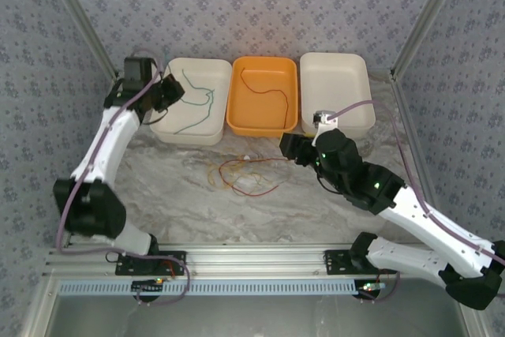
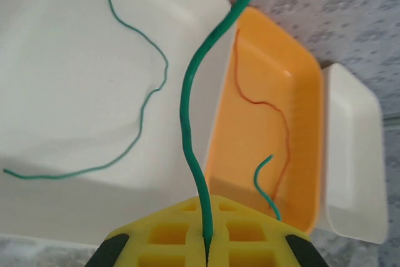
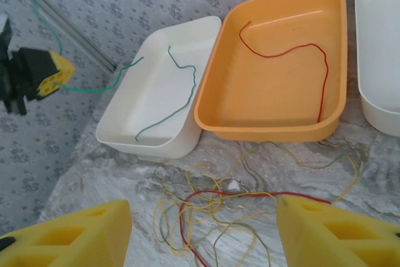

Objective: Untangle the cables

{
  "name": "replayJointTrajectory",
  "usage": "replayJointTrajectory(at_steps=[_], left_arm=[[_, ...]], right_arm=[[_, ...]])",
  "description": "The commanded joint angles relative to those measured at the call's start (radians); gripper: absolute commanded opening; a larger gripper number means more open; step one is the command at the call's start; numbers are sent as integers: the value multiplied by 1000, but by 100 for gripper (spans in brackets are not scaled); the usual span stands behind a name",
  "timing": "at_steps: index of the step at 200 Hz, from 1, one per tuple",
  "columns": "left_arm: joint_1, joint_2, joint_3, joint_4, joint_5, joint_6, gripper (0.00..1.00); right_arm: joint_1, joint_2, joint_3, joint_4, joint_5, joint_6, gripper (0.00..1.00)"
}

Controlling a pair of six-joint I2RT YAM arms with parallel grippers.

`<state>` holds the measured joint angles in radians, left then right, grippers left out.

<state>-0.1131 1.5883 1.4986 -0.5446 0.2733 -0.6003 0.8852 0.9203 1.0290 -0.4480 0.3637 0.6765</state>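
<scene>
The left gripper will next move in over the bottom of the white tray and tilt its fingers down to release the green cable, because another green one already lies there.
A tangle of yellow-tan, green and red cables lies on the marble table in front of the trays. My right gripper hovers well above the table, open, with nothing between its yellow fingers. My left gripper is at the left edge of the left white tray and is shut on a green cable that rises out of its pads. Another green cable lies loose in that white tray. A red cable lies in the orange tray.
A second white tray stands to the right of the orange tray. Patterned walls and metal corner posts close in the back and both sides. My right arm stretches across the table's right half.
</scene>
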Motion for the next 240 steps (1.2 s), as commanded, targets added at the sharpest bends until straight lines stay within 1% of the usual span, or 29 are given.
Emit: replayJointTrajectory(at_steps=[1, 11, 31, 47, 63, 70, 75, 87, 95, 105, 116, 129, 142, 149, 154, 156, 175, 189, 205, 225, 232, 240], left_arm=[[16, 189, 161, -207, 87, 207, 0], [21, 287, 231, -244, 118, 227, 0], [27, 449, 367, -317, 139, 245, 0], [32, 549, 482, -398, 110, 263, 0], [34, 617, 560, -449, 94, 280, 0], [34, 640, 585, -461, 91, 286, 9], [33, 652, 597, -463, 99, 291, 18], [29, 674, 628, -475, 112, 305, 37], [25, 683, 642, -484, 104, 314, 46], [18, 682, 656, -493, 96, 325, 53], [11, 663, 656, -492, 79, 327, 59], [-1, 625, 643, -478, 63, 327, 61], [-16, 576, 624, -463, 34, 318, 66], [-24, 549, 609, -450, 33, 313, 70], [-30, 532, 601, -444, 33, 310, 76], [-31, 528, 601, -442, 32, 310, 77], [-43, 514, 636, -497, 4, 308, 77], [-57, 470, 606, -492, -30, 298, 72], [-84, 338, 465, -403, -67, 255, 67], [-134, 114, 196, -253, -83, 160, 64], [-153, 29, 84, -202, -103, 108, 62], [-177, -67, -49, -126, -97, 48, 60]], right_arm=[[-8, 5, -12, -51, 13, -39, 65], [-12, 8, -14, -53, 4, -39, 65], [-18, 14, -25, -49, -12, -39, 65], [-26, 20, -30, -54, -20, -39, 65], [-32, 22, -39, -49, -29, -39, 65], [-34, 24, -43, -45, -33, -39, 65], [-35, 27, -44, -43, -36, -39, 66], [-38, 37, -47, -43, -40, -39, 66], [-41, 47, -48, -45, -40, -39, 66], [-44, 52, -51, -45, -41, -38, 66], [-46, 56, -59, -42, -40, -38, 66], [-46, 59, -72, -36, -40, -37, 67], [-52, 77, -88, -26, -49, -39, 67], [-55, 91, -97, -24, -60, -39, 66], [-55, 100, -102, -22, -66, -38, 66], [-56, 104, -103, -23, -68, -38, 66], [-55, 128, -131, -3, -89, -20, 66], [-55, 151, -153, 21, -107, -8, 66], [-50, 195, -169, 50, -130, 4, 64], [-31, 264, -184, 103, -152, -1, 63], [-24, 300, -177, 110, -159, -4, 63], [-15, 345, -161, 113, -164, -9, 62]])
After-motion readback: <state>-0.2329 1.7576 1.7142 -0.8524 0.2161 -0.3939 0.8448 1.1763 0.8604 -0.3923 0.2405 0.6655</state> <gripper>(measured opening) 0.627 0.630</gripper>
